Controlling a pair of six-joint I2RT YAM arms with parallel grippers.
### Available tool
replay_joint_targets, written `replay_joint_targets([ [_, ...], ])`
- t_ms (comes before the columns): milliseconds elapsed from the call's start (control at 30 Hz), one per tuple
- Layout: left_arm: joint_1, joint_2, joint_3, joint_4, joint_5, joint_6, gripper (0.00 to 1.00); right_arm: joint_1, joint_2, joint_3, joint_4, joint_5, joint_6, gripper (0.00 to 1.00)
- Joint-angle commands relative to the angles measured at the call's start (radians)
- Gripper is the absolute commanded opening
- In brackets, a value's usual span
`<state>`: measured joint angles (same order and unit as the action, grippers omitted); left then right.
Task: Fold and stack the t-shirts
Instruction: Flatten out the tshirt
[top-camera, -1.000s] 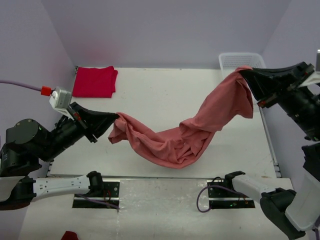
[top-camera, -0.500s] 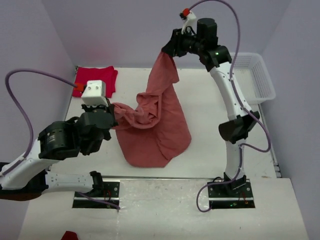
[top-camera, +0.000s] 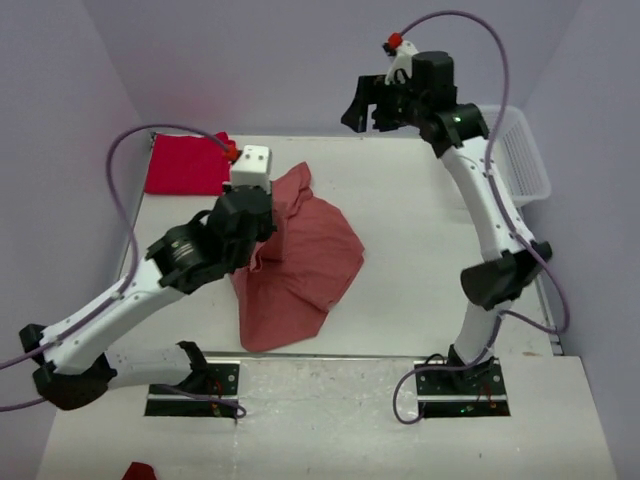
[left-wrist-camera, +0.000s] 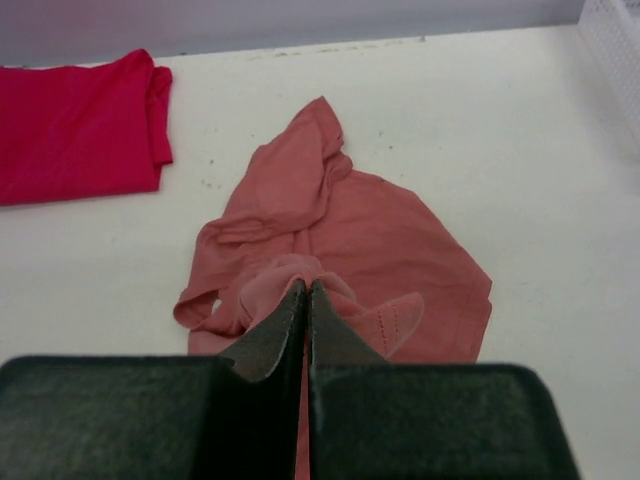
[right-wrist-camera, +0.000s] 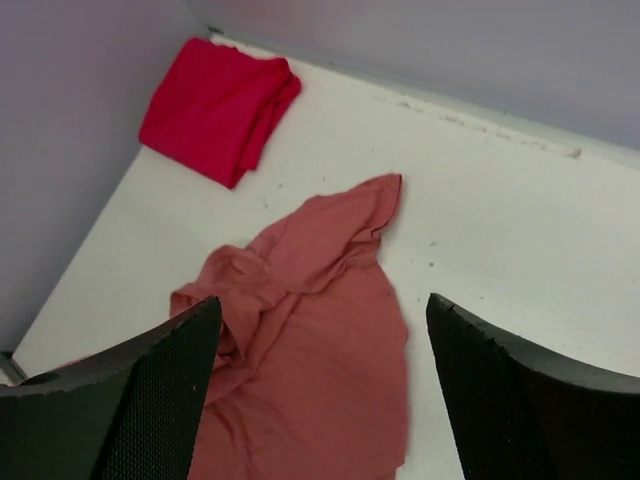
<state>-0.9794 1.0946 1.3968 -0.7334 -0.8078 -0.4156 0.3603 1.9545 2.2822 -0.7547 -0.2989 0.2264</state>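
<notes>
The pink t-shirt's near corner on the basket side lies flat and unheld, so my right gripper will next move back and down to close on it.
The salmon-pink t-shirt (top-camera: 305, 265) lies crumpled in a loose heap on the table, left of centre. My left gripper (top-camera: 262, 235) is over its left part, shut on a bunched fold of the pink cloth (left-wrist-camera: 300, 272). The left gripper (left-wrist-camera: 305, 287) has its jaws pressed together on that fold. My right gripper (top-camera: 366, 106) hangs high over the back of the table, open and holding nothing. Seen from the right wrist, the right gripper (right-wrist-camera: 322, 302) stands wide above the pink t-shirt (right-wrist-camera: 320, 350). The bright red t-shirt (top-camera: 186, 164) lies folded in the back left corner.
A white mesh basket (top-camera: 527, 160) stands at the back right edge, partly behind the right arm. The side walls close in on the table at left and right. The red t-shirt (right-wrist-camera: 220, 105) sits against the left wall.
The right gripper opened and let go of the pink t-shirt, which dropped from hanging between the arms into a heap. The left gripper carried its corner down and to the right.
</notes>
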Motion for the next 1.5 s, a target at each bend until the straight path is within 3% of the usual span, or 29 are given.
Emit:
replay_joint_targets([
  [0, 0.083, 0.109, -0.022, 0.184, 0.174, 0.087, 0.0, 0.015, -0.265, -0.155, -0.025, 0.055, 0.02, 0.83],
  [133, 0.215, 0.178, -0.079, 0.253, 0.234, 0.075, 0.0, 0.094, -0.565, -0.709, 0.096, 0.03, 0.083, 0.8],
  [233, 0.385, 0.18, -0.143, 0.288, 0.307, 0.08, 0.0, 0.183, -0.675, -0.992, 0.193, 0.057, 0.134, 0.74],
  [467, 0.644, 0.162, -0.196, 0.305, 0.418, 0.162, 0.0, 0.413, -0.741, -1.305, 0.261, 0.112, 0.228, 0.65],
  [667, 0.768, 0.12, -0.223, 0.292, 0.467, 0.178, 0.0, 0.496, -0.706, -1.431, 0.365, 0.073, 0.323, 0.64],
  [900, 0.782, 0.091, -0.24, 0.279, 0.518, 0.138, 0.0, 0.618, -0.559, -1.509, 0.534, 0.063, 0.41, 0.66],
  [1033, 0.78, 0.083, -0.249, 0.292, 0.55, 0.127, 0.0, 0.663, -0.436, -1.474, 0.575, 0.078, 0.419, 0.68],
  [1467, 0.782, 0.05, -0.243, 0.278, 0.57, 0.138, 0.0, 0.686, -0.264, -1.391, 0.673, 0.038, 0.432, 0.65],
])
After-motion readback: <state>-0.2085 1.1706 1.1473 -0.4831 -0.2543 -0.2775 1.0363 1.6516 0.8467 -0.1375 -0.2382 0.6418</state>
